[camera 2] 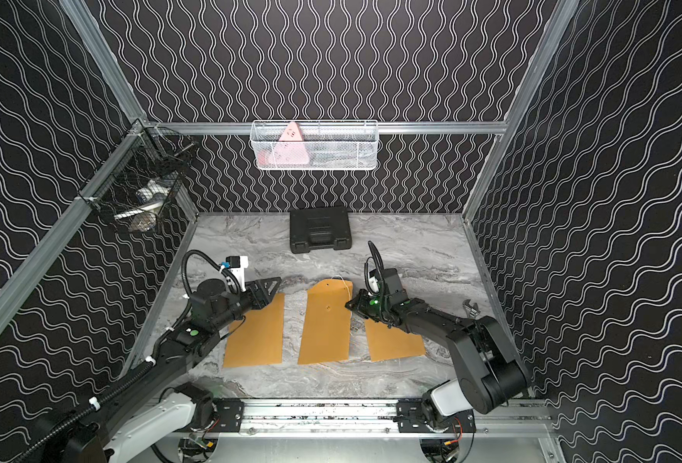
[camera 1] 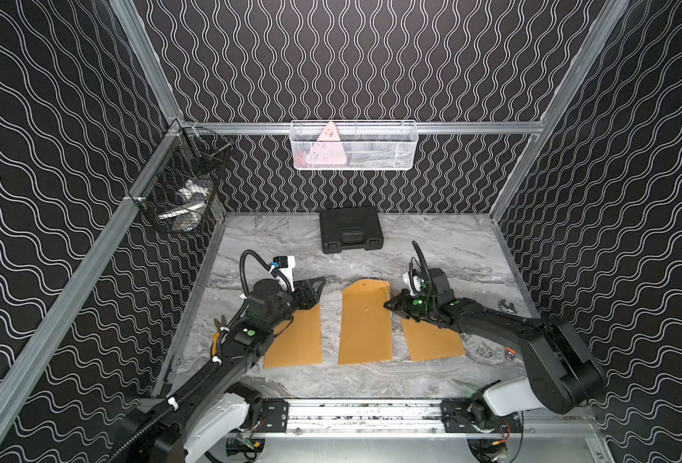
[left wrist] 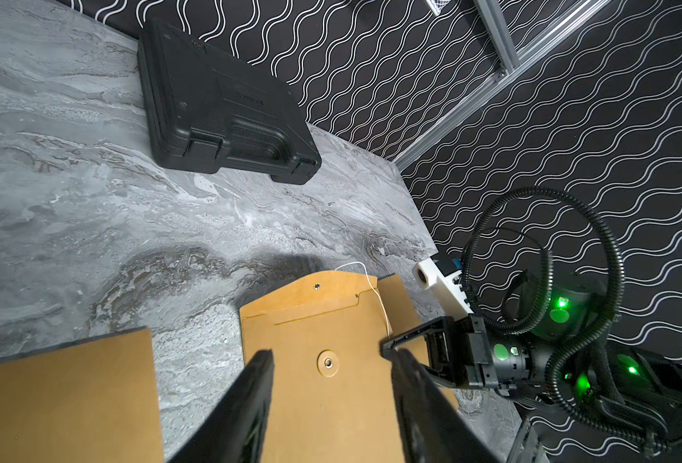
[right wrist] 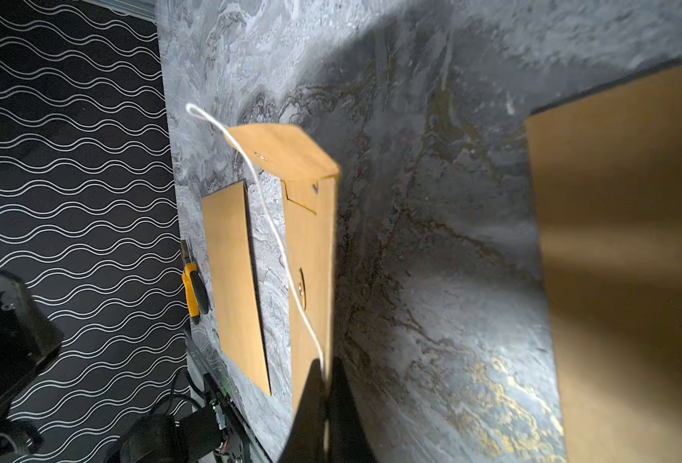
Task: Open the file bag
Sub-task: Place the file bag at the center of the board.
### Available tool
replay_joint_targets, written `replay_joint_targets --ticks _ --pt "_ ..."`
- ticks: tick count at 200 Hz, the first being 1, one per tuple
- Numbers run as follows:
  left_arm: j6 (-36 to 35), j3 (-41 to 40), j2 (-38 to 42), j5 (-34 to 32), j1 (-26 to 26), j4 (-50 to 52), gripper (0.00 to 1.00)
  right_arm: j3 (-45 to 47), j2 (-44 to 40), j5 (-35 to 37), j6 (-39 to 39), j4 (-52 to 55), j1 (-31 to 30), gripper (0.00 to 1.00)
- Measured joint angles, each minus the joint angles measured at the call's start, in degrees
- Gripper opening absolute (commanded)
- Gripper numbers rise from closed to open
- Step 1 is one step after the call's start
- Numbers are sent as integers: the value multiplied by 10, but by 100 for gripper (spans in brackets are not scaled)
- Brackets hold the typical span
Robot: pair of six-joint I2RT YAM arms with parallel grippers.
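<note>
The middle bag's string-side edge [camera 1: 390, 315] [right wrist: 328, 308] is held in my right gripper's fingers, so they should next ease the bag a little left and down onto the table and then release it.
Three brown file bags lie side by side on the marble table. The middle file bag [camera 1: 365, 328] [camera 2: 325, 328] [left wrist: 323, 413] [right wrist: 311, 240] has its flap [right wrist: 287, 148] unfolded away from its round button [left wrist: 328, 362]. A white string [right wrist: 275, 236] [left wrist: 375, 292] runs loose from the flap down the bag's right edge. My right gripper [camera 1: 387, 305] [camera 2: 348, 304] [right wrist: 325, 362] is shut on the middle file bag's right edge, with that string at its fingers. My left gripper [camera 1: 316, 290] [camera 2: 273, 288] [left wrist: 331, 354] hangs open over the far end of the left bag [camera 1: 297, 340], with nothing in it.
The right bag [camera 1: 431, 340] lies partly under my right arm. A black case [camera 1: 351, 230] sits at the back wall. Pliers [camera 1: 219, 322] lie by the left wall and a wrench [camera 1: 505, 308] by the right wall. A white basket [camera 1: 353, 146] and a black wire basket [camera 1: 183, 188] hang above.
</note>
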State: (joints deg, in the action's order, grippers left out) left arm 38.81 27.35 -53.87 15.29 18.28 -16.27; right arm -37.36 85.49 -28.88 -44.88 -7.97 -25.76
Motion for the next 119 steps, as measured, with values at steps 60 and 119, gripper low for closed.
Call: replay_joint_targets --ticks 60,119 --pt "0 0 -3 0 -1 0 51 -14 33 -11 0 -11 0 0" --pt "0 0 -7 2 -3 -1 51 -19 53 -19 7 -13 -5 0"
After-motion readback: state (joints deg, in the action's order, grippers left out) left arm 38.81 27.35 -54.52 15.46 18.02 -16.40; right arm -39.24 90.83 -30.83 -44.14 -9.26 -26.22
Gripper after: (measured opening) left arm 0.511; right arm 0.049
